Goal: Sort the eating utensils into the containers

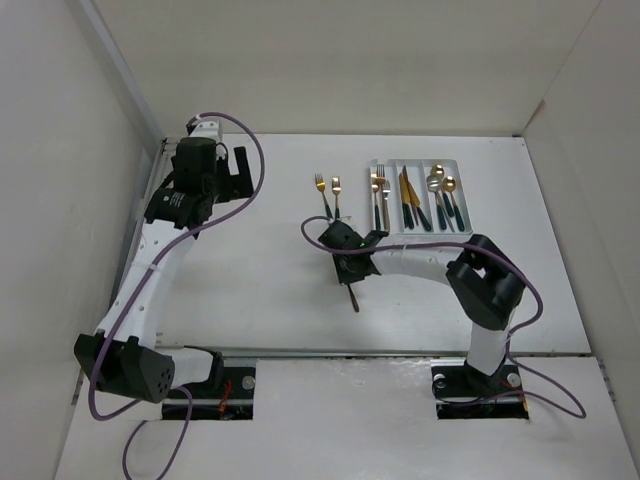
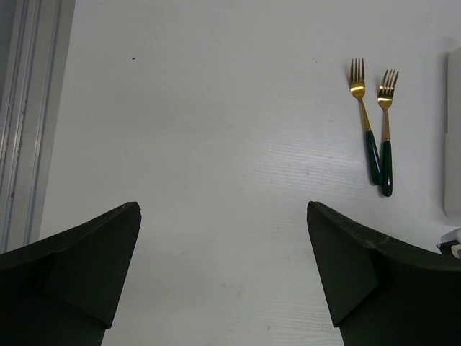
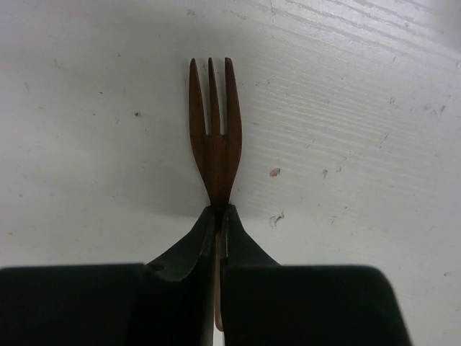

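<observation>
The tray's fork section lies outward, so my right gripper will next lift, carry the fork outward over the tray's fork section [image 1: 381,199] and lower to release it where forks already lie.
A copper-rose fork [image 3: 214,137] points its tines away from the wrist camera, just over the white table. My right gripper [image 3: 220,213] is shut on its neck; in the top view that gripper [image 1: 350,268] sits mid-table with the fork [image 1: 354,297] sticking out toward the near edge. The white three-compartment tray [image 1: 415,161] lies at the back right, holding forks [image 1: 378,195], knives [image 1: 408,200] and spoons [image 1: 441,192]. Two gold forks with dark handles [image 1: 328,196] lie side by side left of the tray, and the left wrist view shows them too [image 2: 374,119]. My left gripper [image 2: 223,209] hangs open over bare table.
The left arm [image 1: 195,190] reaches along the table's left side near the wall rail [image 2: 18,122]. The tray's edge [image 2: 454,130] shows at the right border of the left wrist view. Purple cables loop over both arms.
</observation>
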`<state>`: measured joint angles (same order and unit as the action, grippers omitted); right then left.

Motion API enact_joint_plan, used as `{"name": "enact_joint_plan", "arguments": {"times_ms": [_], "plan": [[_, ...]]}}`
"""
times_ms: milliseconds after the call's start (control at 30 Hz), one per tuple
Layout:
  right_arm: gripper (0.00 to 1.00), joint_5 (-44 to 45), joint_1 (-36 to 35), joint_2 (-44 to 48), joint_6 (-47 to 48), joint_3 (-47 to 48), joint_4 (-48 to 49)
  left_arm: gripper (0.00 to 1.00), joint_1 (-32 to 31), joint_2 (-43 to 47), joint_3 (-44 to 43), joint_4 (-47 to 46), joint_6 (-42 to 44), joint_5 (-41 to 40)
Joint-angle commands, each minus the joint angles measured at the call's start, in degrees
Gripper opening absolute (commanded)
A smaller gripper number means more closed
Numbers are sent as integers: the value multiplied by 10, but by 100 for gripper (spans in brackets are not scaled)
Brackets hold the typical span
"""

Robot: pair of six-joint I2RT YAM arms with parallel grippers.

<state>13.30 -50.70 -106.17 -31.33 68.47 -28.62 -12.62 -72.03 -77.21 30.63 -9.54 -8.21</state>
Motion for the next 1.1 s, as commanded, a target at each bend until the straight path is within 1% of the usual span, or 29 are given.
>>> {"name": "enact_joint_plan", "arguments": {"times_ms": [0,67,100,133,200,233,267,300,333,367,467,500,533,600,733,933,1033,1067], "plan": [[0,0,-9,-15,-3,-18,3,100,3,15,9,-14,-2,-8],[0,15,-9,20,5,-2,-5,100,3,8,9,-14,-2,-8],[0,41,-9,32,15,10,-11,100,3,1,9,-14,-2,-8],[0,53,-2,44,25,37,-17,100,3,0,9,-14,-2,-8],[0,76,14,68,65,68,-23,100,3,-15,9,-14,-2,-8],[0,84,43,68,80,86,-29,100,3,-15,9,-14,-2,-8],[0,92,63,68,96,125,-29,100,3,-24,1,-14,-2,-8],[0,92,84,54,126,145,-35,100,3,-24,0,-14,-2,-1],[0,92,104,44,139,164,-35,100,3,-38,-13,-14,-2,5],[0,97,144,32,151,205,-35,100,3,-38,-18,-14,-2,5],[0,97,208,-25,193,266,-49,100,3,-51,-32,-14,3,5],[0,97,221,-39,201,297,-49,100,3,-51,-32,-14,3,5],[0,97,234,-64,207,308,-49,100,3,-57,-32,-14,3,5],[0,87,267,-86,213,336,-43,100,3,-57,-32,-14,8,-6],[0,52,298,-128,213,353,-38,100,3,-69,-32,-14,14,-16],[0,16,298,-155,219,359,-19,100,3,-99,-44,-14,14,-16],[0,10,298,-160,208,348,-19,100,3,-113,-50,-14,14,-16],[4,10,298,-160,208,340,-19,100,3,-113,-56,-14,14,-16]]}}
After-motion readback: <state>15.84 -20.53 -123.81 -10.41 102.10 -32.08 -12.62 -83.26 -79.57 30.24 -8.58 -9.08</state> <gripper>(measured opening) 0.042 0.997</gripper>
